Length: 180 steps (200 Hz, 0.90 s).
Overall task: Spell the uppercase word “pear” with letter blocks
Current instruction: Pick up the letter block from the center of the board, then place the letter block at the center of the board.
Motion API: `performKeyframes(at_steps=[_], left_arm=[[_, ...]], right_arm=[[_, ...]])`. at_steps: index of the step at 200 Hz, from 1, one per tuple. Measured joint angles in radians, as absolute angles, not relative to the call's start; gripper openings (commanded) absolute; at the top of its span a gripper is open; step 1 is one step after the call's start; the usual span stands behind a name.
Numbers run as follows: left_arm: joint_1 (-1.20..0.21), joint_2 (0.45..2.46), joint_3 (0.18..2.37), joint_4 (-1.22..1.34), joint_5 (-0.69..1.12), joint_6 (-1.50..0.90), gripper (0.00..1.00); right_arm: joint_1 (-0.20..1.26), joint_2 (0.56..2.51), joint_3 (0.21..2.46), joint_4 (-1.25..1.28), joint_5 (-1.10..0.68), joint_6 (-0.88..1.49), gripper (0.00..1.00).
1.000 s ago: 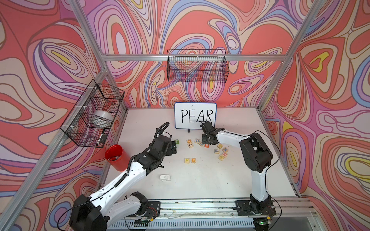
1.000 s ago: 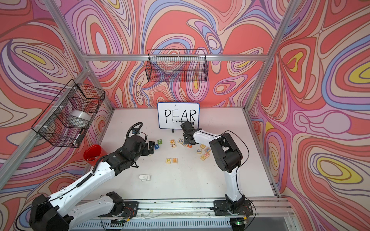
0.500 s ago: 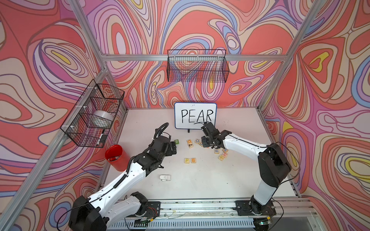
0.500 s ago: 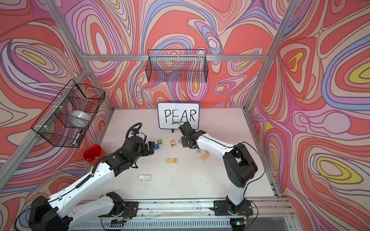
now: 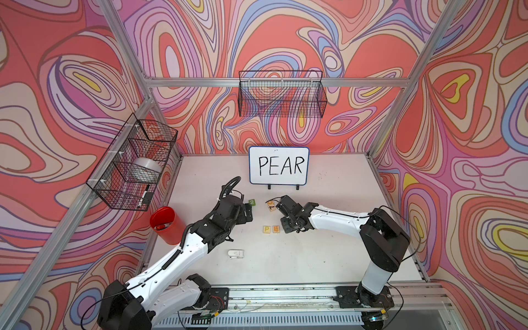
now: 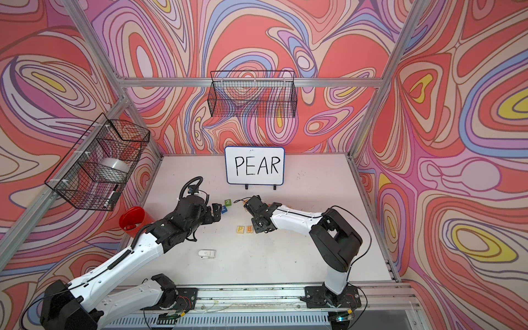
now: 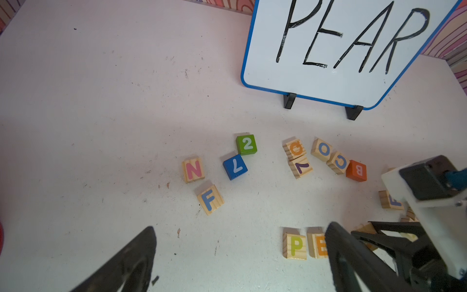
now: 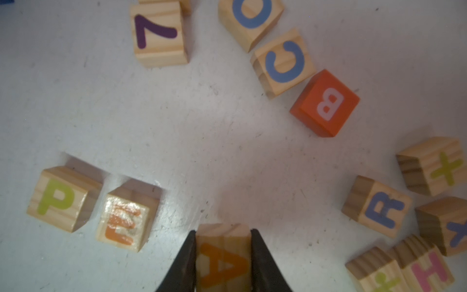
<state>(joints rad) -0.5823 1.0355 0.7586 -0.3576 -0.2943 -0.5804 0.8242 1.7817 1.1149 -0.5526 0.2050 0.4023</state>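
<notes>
My right gripper will move toward the E block [image 8: 125,222] next and go down to release the A, because the bare tabletop beside E [image 8: 171,231] is below my gripper.
The P block [image 8: 60,198] and E block [image 8: 125,222] lie side by side on the table, also seen in both top views as P [image 5: 267,229] and E [image 6: 249,229]. My right gripper [image 8: 223,231] is shut on the A block [image 8: 222,263], just right of the E and a small gap away. In a top view the right gripper [image 5: 288,227] hides the A. The blue R block [image 8: 379,208] lies further right among other cubes. My left gripper [image 7: 240,231] hangs open and empty, left of the P block [image 7: 295,245].
A whiteboard reading PEAR [image 5: 278,169] stands behind. Stray cubes: N [image 7: 193,170], F [image 7: 209,199], blue 7 [image 7: 235,166], green 2 [image 7: 246,144], C [image 8: 284,62], orange B [image 8: 326,102], H [image 8: 427,271]. A red cup [image 5: 165,225] and a small white object [image 5: 236,253] sit at the front left.
My right gripper has come forward from the cubes near the whiteboard to beside the E, its elbow swinging out right. The left arm has barely moved.
</notes>
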Motion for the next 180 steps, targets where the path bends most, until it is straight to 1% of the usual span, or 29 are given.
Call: performKeyframes(at_steps=[75, 104, 121, 131, 180], left_arm=[[-0.582, 1.014, 0.759, -0.364, -0.288, -0.582, 1.0], [-0.582, 1.013, 0.758, -0.366, -0.288, -0.585, 1.0], [-0.582, 1.011, 0.758, -0.366, -0.288, -0.585, 1.0], [-0.582, 1.008, 0.758, -0.366, -0.288, -0.585, 1.0], [-0.582, 1.008, 0.756, -0.366, -0.287, -0.58, 1.0]], right_arm=[[0.849, 1.829, 1.107, -0.512, 0.17, 0.407, 0.26], [0.86, 1.837, 1.107, -0.496, 0.168, 0.41, 0.36], [0.868, 1.842, 1.109, -0.493, 0.174, 0.416, 0.38], [0.872, 1.842, 1.11, -0.493, 0.179, 0.419, 0.41], [0.882, 1.842, 1.11, -0.501, 0.203, 0.457, 0.46]])
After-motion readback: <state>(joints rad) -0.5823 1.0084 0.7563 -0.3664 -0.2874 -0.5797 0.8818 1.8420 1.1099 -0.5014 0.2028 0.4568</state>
